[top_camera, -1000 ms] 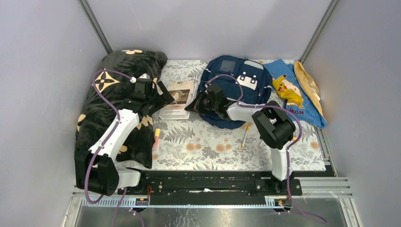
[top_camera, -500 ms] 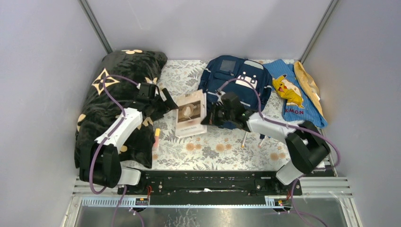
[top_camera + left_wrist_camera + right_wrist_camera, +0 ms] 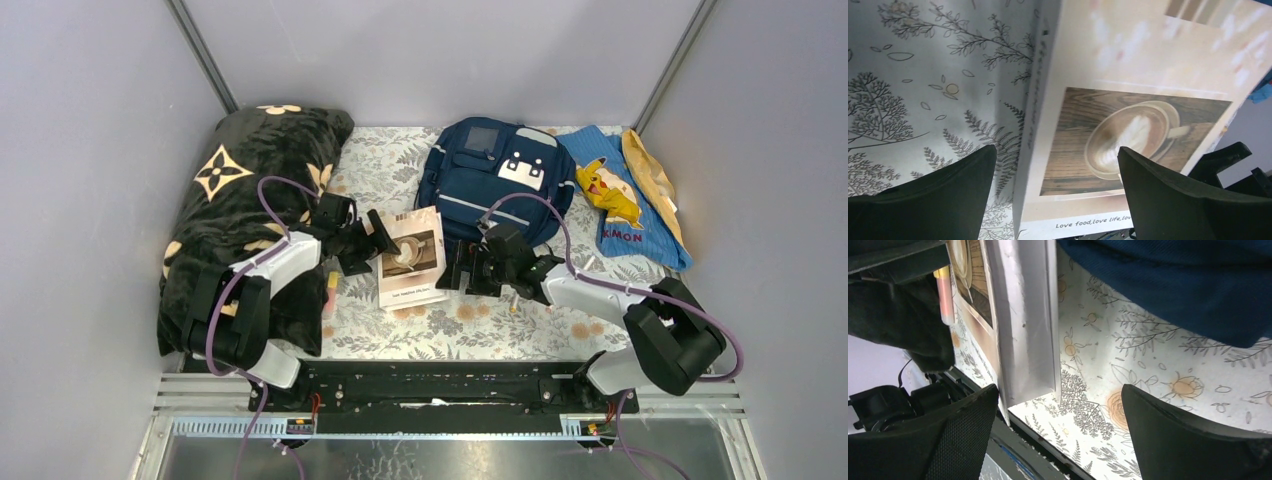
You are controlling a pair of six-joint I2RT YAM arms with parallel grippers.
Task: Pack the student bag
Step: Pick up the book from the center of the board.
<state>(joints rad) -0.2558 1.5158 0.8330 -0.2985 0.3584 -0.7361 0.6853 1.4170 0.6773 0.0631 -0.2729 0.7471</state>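
I will move my right gripper away from my base toward the book next, then bring its open fingers around the white edge's middle (image 3: 442, 254) (image 3: 1025, 299).
The student bag (image 3: 495, 185) is a navy backpack lying at the back centre of the table; its blue fabric fills the top of the right wrist view (image 3: 1173, 285). A book (image 3: 412, 258) with a coffee-cup cover lies in front of it. My left gripper (image 3: 378, 243) is open at the book's left edge, and its jaws straddle the spine and cover (image 3: 1128, 125) without closing on them. My right gripper (image 3: 452, 274) is open at the book's right edge. The white page edge (image 3: 1023, 315) stands just ahead of its left finger, and nothing lies between the jaws.
A black blanket (image 3: 250, 200) with tan flowers fills the left side under the left arm. A light-blue cloth (image 3: 615, 205) and a tan bag (image 3: 650, 175) lie at the back right. An orange marker (image 3: 331, 290) lies by the blanket, pencils (image 3: 516, 297) beside the right gripper.
Both arms came toward the near edge with the book, which moved from beside the backpack to the middle. The right gripper, shut on the book before, now stands open.
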